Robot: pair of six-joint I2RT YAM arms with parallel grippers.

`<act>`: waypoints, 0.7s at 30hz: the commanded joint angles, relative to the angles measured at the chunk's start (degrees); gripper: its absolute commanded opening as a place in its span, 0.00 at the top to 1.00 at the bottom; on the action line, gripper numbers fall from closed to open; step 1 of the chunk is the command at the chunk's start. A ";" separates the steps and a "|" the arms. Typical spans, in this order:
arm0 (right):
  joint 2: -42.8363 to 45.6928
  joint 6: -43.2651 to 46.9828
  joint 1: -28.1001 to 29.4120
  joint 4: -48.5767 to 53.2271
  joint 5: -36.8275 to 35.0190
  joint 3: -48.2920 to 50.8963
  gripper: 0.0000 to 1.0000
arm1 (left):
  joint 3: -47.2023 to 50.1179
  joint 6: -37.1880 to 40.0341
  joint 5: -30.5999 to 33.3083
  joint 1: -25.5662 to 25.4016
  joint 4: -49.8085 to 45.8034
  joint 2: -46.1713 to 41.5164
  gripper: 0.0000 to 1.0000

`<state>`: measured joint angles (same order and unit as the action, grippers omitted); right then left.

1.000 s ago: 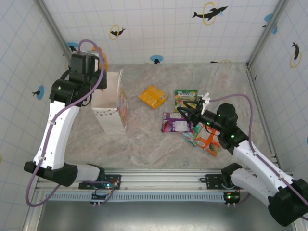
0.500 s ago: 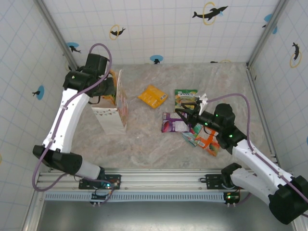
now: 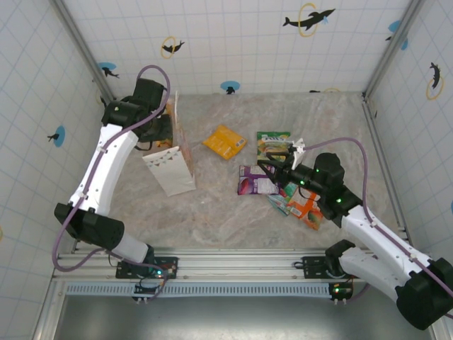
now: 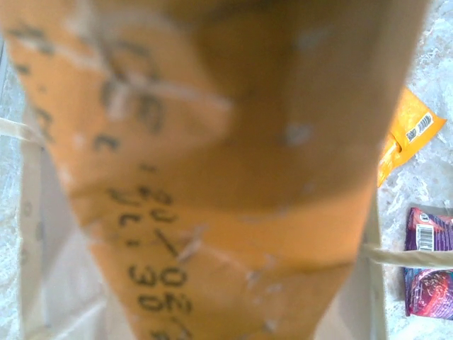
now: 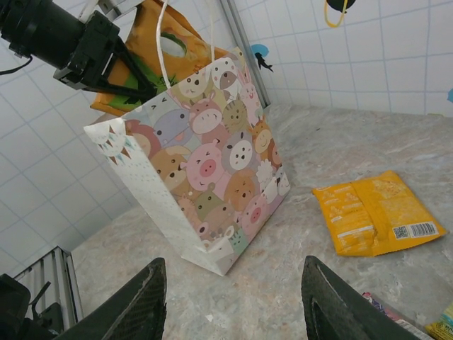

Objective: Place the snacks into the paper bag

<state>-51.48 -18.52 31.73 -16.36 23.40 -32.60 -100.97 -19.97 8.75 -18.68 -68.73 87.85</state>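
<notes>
My left gripper is above the white inside of the bag, so next it will move down into the paper bag's opening (image 4: 71, 273) and let go of the orange snack packet (image 4: 212, 177) there.
The paper bag (image 3: 170, 170) stands tilted at the left, its cartoon-animal side (image 5: 212, 170) facing right. My left gripper (image 3: 157, 131) is shut on an orange snack packet (image 4: 212, 177) and holds it at the bag's open mouth, with the white inside of the bag (image 4: 56, 283) below it. From the right wrist that packet (image 5: 191, 32) hangs from the black left gripper (image 5: 131, 71). Other snacks lie on the table: orange-yellow (image 3: 225, 142), green (image 3: 273, 142), purple (image 3: 256, 180), teal (image 3: 283, 202), orange (image 3: 308, 207). My right gripper (image 3: 276, 164) hovers open above the purple packet, with nothing between its fingers (image 5: 145, 297).
Tiled walls close the table (image 3: 212, 212) in at the back and both sides, with metal corner posts. The bag's thin handle (image 4: 403, 255) crosses beside the held packet. The orange-yellow packet (image 5: 379, 212) lies right of the bag. Bare marbled surface lies between the bag and the packets.
My left gripper has come down with the orange packet, from above the bag to its mouth. The bag has tipped and its base has slid right. The right arm barely moved.
</notes>
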 commanded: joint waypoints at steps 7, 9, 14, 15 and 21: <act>-1.52 -0.19 0.43 0.19 0.05 0.21 0.48 | -4.22 -3.20 -3.50 0.37 -1.09 -2.95 0.97; -1.81 -0.28 0.53 0.11 0.32 0.00 0.48 | -5.28 -3.90 -4.00 0.33 -3.04 -2.70 0.98; -2.14 -0.41 0.70 -0.16 0.59 0.15 0.48 | -5.48 -6.40 -4.27 0.36 -6.24 -3.77 0.97; -2.20 -0.46 0.71 -0.16 0.69 0.15 0.48 | -5.02 -6.76 -4.34 0.31 -6.24 -4.00 0.97; -1.80 -0.46 0.97 -0.42 0.59 0.66 0.48 | -1.35 -7.17 -4.80 0.32 -6.73 -2.58 0.97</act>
<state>-53.45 -18.63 32.29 -16.38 23.77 -32.60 -103.98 -25.63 4.89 -18.68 -73.41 84.62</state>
